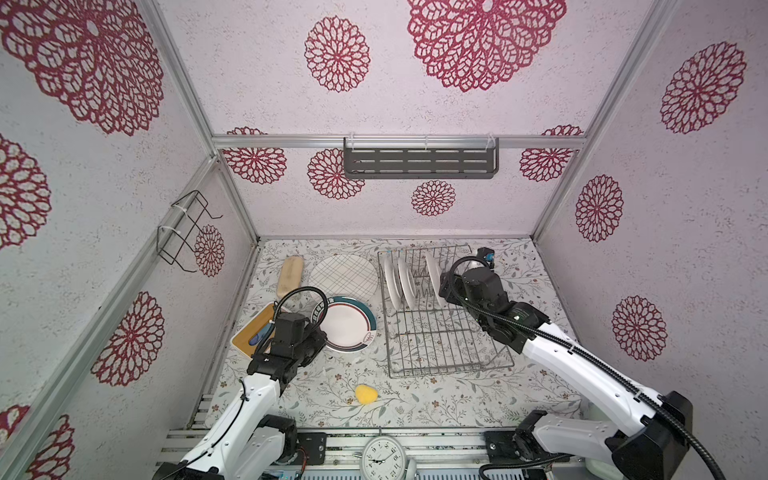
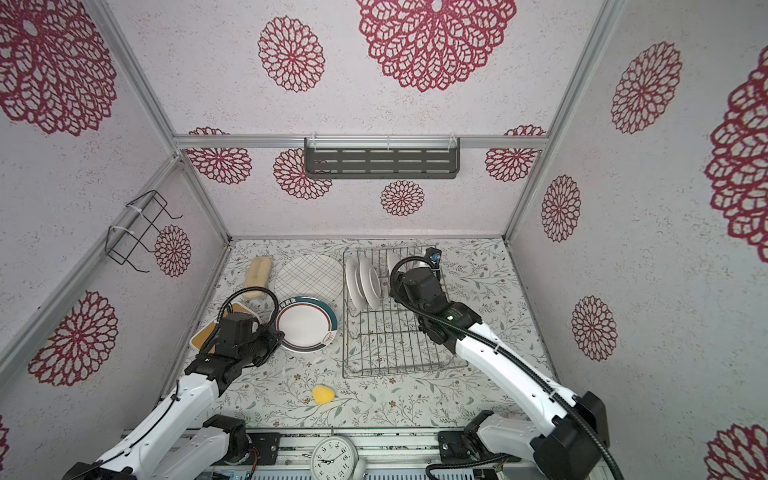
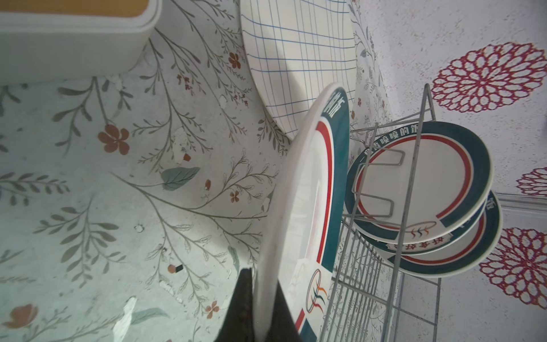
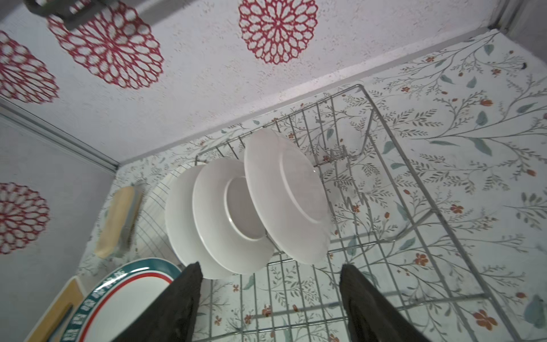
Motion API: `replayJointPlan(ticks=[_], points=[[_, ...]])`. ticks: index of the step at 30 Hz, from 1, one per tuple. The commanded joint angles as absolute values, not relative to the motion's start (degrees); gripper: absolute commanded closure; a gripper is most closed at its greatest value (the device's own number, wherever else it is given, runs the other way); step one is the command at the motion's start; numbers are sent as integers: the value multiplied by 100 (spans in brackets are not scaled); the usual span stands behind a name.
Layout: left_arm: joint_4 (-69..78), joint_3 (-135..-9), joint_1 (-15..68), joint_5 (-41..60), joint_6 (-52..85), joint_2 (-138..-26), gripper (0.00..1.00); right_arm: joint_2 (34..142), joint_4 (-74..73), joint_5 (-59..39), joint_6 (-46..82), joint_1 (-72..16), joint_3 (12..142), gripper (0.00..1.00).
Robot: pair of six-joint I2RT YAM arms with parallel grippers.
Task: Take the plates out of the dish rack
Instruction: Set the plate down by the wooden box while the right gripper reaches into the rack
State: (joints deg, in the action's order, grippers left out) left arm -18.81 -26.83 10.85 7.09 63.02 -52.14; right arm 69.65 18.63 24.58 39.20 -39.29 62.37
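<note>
I will next lower my left gripper and pull it back to release the plate on the bare tabletop beside the rack, because the grid-lined plate (image 1: 343, 274) lies just behind.
My left gripper (image 1: 320, 332) is shut on the near rim of a white plate with a dark green band (image 1: 351, 326), which sits low over the table left of the dish rack (image 1: 436, 349). In the left wrist view the black fingers (image 3: 242, 308) pinch that rim (image 3: 307, 207). A large grid-lined plate (image 1: 343, 274) lies flat just behind it. Three plates (image 1: 390, 278) (image 1: 408, 280) (image 1: 433, 270) stand upright in the rack's far prongs. My right gripper (image 1: 445, 293) hovers open beside them. The right wrist view shows its jaws wide apart (image 4: 270, 266) just short of the nearest plate (image 4: 284, 192).
A wooden brush (image 1: 291, 274) and a white box with a wooden lid (image 1: 253, 332) lie at the table's left. A yellow sponge (image 1: 365, 394) sits near the front, and a clock (image 1: 382, 457) at the front rail. A dark slotted shelf (image 1: 419, 162) and a black wire holder (image 1: 183, 232) hang on the walls.
</note>
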Motion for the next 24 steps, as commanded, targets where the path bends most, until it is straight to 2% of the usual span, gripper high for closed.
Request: replayJointPlan(ticks=[1,13,24], points=[[-1476,-2636,1004,659,6276,-5159,100,7161,2476,2854,3367,-3980,6483,23],[-1051,-2111,910,891,6415,-5299,100,8335,3090,3818,2899,-4384,7325,21],[-739,-1846,896,1169,6535,-5488,100,9091,3339,4319,2752,-4499,7866,21]])
